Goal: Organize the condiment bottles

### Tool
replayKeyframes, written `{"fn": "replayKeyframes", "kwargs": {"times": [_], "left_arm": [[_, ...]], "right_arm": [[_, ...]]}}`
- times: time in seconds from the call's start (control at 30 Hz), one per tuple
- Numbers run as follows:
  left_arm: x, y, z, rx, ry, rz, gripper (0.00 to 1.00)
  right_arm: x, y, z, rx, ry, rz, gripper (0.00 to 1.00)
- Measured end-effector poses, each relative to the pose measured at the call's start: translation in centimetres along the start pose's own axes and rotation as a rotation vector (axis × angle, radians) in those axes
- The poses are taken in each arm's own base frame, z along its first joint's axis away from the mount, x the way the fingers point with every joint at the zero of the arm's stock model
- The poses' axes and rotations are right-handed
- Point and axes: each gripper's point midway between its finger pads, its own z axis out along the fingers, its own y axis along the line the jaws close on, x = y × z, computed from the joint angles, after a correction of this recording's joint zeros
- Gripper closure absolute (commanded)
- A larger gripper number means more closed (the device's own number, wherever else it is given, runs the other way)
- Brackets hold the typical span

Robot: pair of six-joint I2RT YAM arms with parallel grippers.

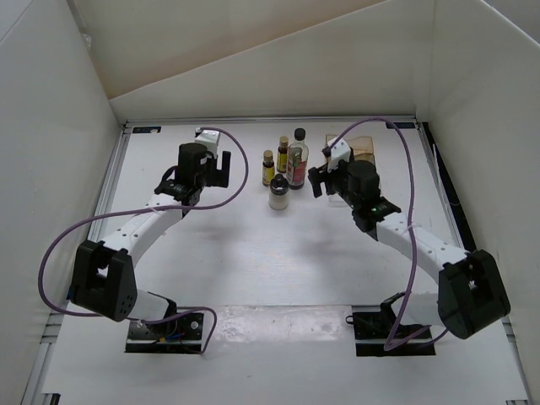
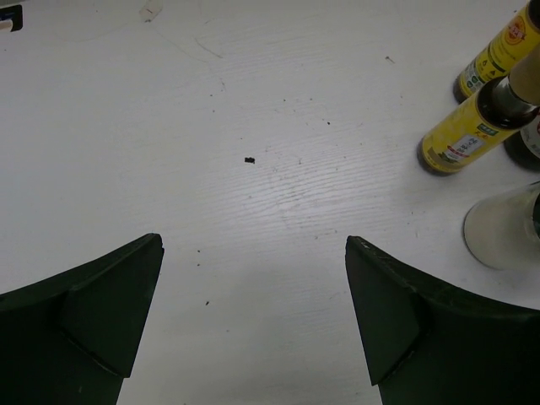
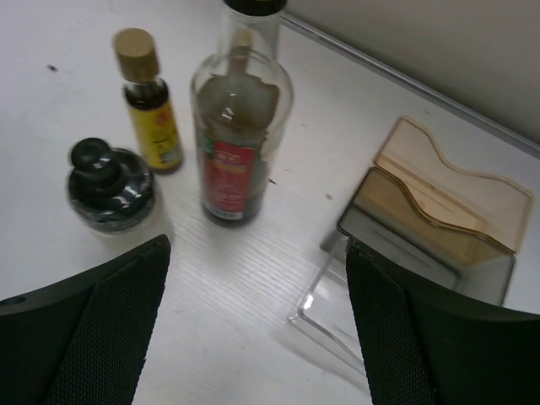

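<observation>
My right gripper needs to rise outward next toward the tall bottle's black cap (image 1: pixel 299 134) (image 3: pixel 256 6) and close around the cap's sides. The cap is outward of my right gripper, clear above the other bottles.
Four condiment bottles stand together at the back middle of the table. The tall clear bottle (image 1: pixel 297 160) has a black cap and red label (image 3: pixel 229 173). Two tiny yellow bottles (image 1: pixel 268 167) (image 1: pixel 283 154) stand left of it. The squat whitish bottle (image 1: pixel 279 192) stands in front. My left gripper (image 1: pixel 216 171) is open and empty, left of the bottles; its view shows the yellow bottles (image 2: pixel 468 135) (image 2: pixel 498 55) and the squat bottle (image 2: pixel 504 228) at the right edge. My right gripper (image 1: pixel 325 179) is open and empty, between the tall bottle and the tray. Its view shows one yellow bottle (image 3: pixel 150 118) and the squat bottle (image 3: pixel 110 186).
A clear, brownish rectangular tray (image 1: pixel 361 153) stands right of the bottles, close to my right gripper's right finger (image 3: pixel 422 337); its clear front rim (image 3: pixel 337 325) is lower right in that view. White walls enclose the table on three sides.
</observation>
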Motion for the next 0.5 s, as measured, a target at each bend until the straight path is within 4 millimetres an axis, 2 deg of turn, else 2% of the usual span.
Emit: {"fn": "replayKeyframes", "kwargs": {"times": [0.07,0.17,0.33,0.4,0.5], "left_arm": [[-0.2,0.2,0.1,0.002,-0.013,-0.003,0.0],[-0.6,0.2,0.3,0.009,-0.032,-0.017,0.0],[-1.2,0.0,0.5,0.027,-0.054,-0.035,0.0],[-1.1,0.0,0.6,0.031,-0.053,-0.04,0.0],[-1.0,0.1,0.8,0.038,-0.051,-0.048,0.0]], "right_arm": [[-0.2,0.4,-0.6,-0.051,-0.045,0.011,0.14],[-1.0,0.0,-1.2,-0.097,-0.108,0.043,0.14],[-4.0,-0.8,-1.8,-0.156,-0.241,0.097,0.16],[-4.9,-0.9,-1.5,-0.193,-0.284,0.122,0.16],[-5.5,-0.9,-0.2,-0.241,-0.309,0.168,0.16]]}}
